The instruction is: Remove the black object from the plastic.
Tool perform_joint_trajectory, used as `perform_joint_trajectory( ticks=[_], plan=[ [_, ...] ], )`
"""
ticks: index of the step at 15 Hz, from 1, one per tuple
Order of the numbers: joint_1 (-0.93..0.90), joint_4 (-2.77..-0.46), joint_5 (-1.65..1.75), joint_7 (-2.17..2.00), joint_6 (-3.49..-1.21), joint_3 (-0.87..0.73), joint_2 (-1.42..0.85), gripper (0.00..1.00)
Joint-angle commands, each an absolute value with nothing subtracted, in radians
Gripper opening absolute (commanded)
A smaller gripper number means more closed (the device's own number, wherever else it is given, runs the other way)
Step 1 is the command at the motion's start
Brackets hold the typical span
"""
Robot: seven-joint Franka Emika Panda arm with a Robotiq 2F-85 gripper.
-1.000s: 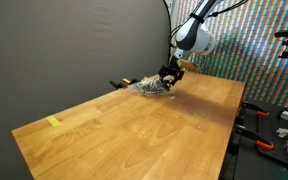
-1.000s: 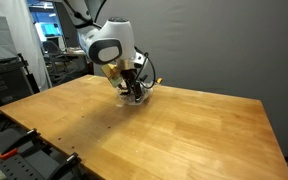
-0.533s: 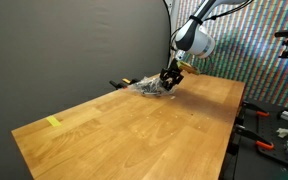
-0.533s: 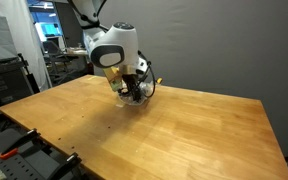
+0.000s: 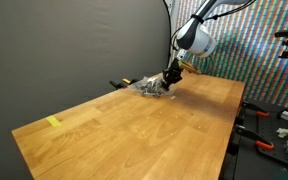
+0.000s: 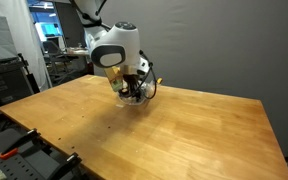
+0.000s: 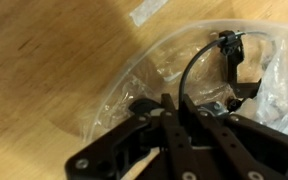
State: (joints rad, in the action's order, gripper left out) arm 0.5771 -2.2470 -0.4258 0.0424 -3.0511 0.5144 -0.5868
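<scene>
My gripper rises with the cord next, since the black body still sits in the bag [image 6: 132,92]. Then it lowers the cord over the bare tabletop [image 6: 89,97] beside the bag and releases.
A crumpled clear plastic bag [image 7: 154,62] lies on the wooden table [image 5: 134,135] near its far edge, seen in both exterior views [image 5: 147,88] [image 6: 136,100]. Inside it is the black object [image 7: 236,86], a small clip-like body with a thin black cord [image 7: 196,50] looping out of it. My gripper [image 7: 175,101] is down on the bag [image 5: 168,79] [image 6: 132,92]. Its fingers are pressed together, and the cord's near end runs in at their tips. The bag's folds hide part of the black body.
A strip of yellow tape [image 5: 53,122] sits on the table's near left part. A clamp [image 5: 117,84] grips the far table edge beside the bag. Tools [image 5: 269,132] lie off the table's right side. A dark curtain [image 5: 74,45] stands behind.
The fingers have gone from wide open to shut over the bag. The arm has barely moved and the bag lies where it was.
</scene>
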Motion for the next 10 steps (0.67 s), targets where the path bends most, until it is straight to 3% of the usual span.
perform_joint_trajectory(
  ticks=[1, 5, 10],
  plan=[
    [0.577, -2.265, -0.436, 0.059, -3.052, 0.517, -0.57, 0.03],
    [0.497, -2.315, -0.428, 0.003, -2.97, 0.438, -0.472, 0.03],
    [0.202, -2.405, -0.341, -0.179, -2.787, 0.152, -0.275, 0.03]
  ],
)
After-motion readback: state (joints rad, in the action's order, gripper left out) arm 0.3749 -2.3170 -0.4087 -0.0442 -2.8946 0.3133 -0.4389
